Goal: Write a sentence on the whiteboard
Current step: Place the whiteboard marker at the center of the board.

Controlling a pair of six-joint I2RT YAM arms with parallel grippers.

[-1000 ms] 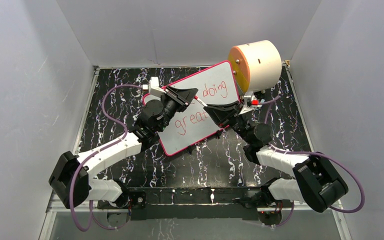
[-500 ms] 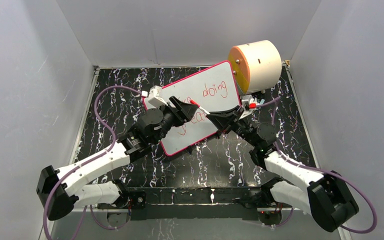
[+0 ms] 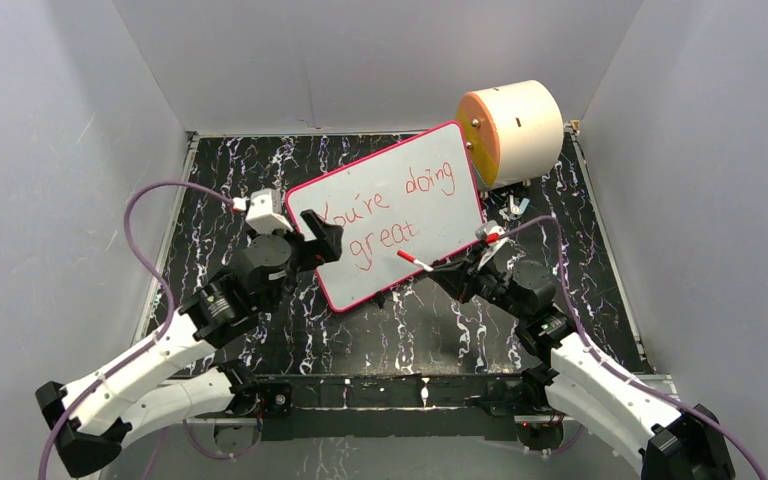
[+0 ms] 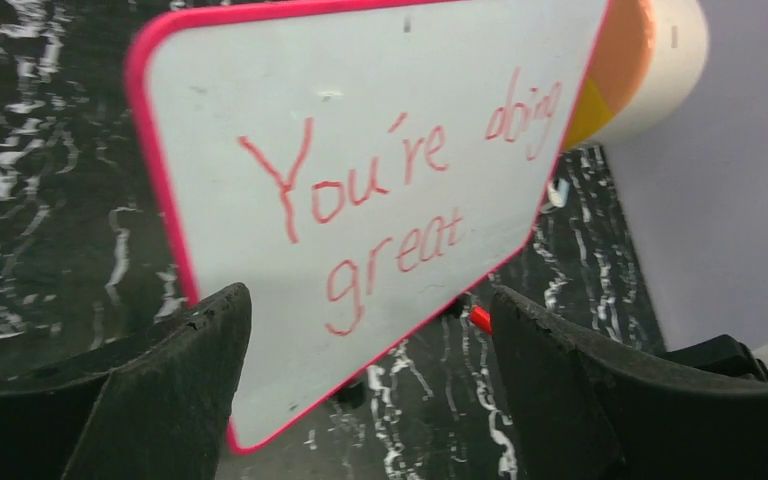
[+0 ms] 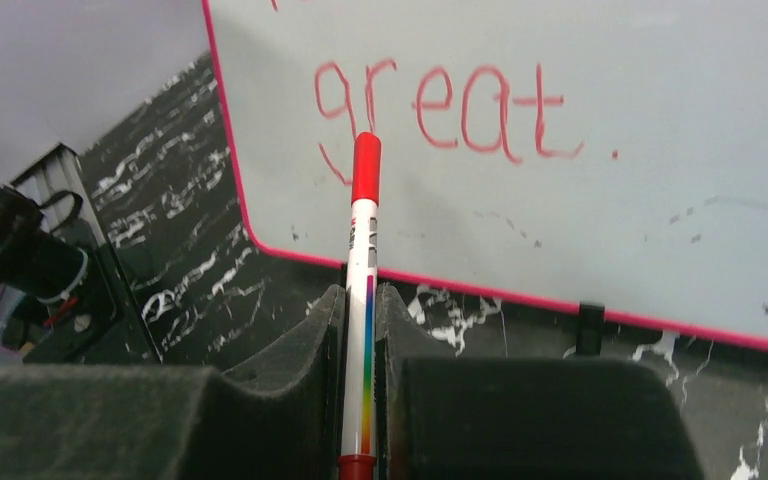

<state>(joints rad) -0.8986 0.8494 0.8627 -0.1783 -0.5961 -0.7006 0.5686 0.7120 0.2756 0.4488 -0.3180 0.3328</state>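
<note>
My right gripper moves back from the whiteboard point(image 3: 440, 215) and down to the bare table by its lower edge point(image 3: 434, 316) next and releases the marker there, since "great" is fully written.
The whiteboard point(image 3: 440, 215), white with a pink-red frame, stands tilted at mid-table on small black feet. The sentence point(image 3: 390, 205) on it reads "You're doing great" in red, in two lines. My left gripper point(image 3: 322, 240) is open by the board's left lower edge, with nothing between its fingers; in the left wrist view the whiteboard point(image 4: 260, 110) and the sentence point(image 4: 380, 190) fill the gap ahead of my left gripper point(image 4: 368, 300). My right gripper point(image 5: 360, 295) is shut on a slim red-capped marker point(image 5: 362, 260), which points at the word "great" point(image 5: 450, 105) without touching the board.
A cream cylinder point(image 3: 515, 130) with an orange face lies at the back right, right behind the board's top corner. A small pale piece point(image 3: 513, 207) lies on the black marbled table point(image 3: 440, 330) beneath it. Grey walls close in the left, back and right.
My left gripper has opened and pulled back to the left and nearer, off the marker. My right gripper has drawn back toward the near side with the marker. The writing is uncovered.
</note>
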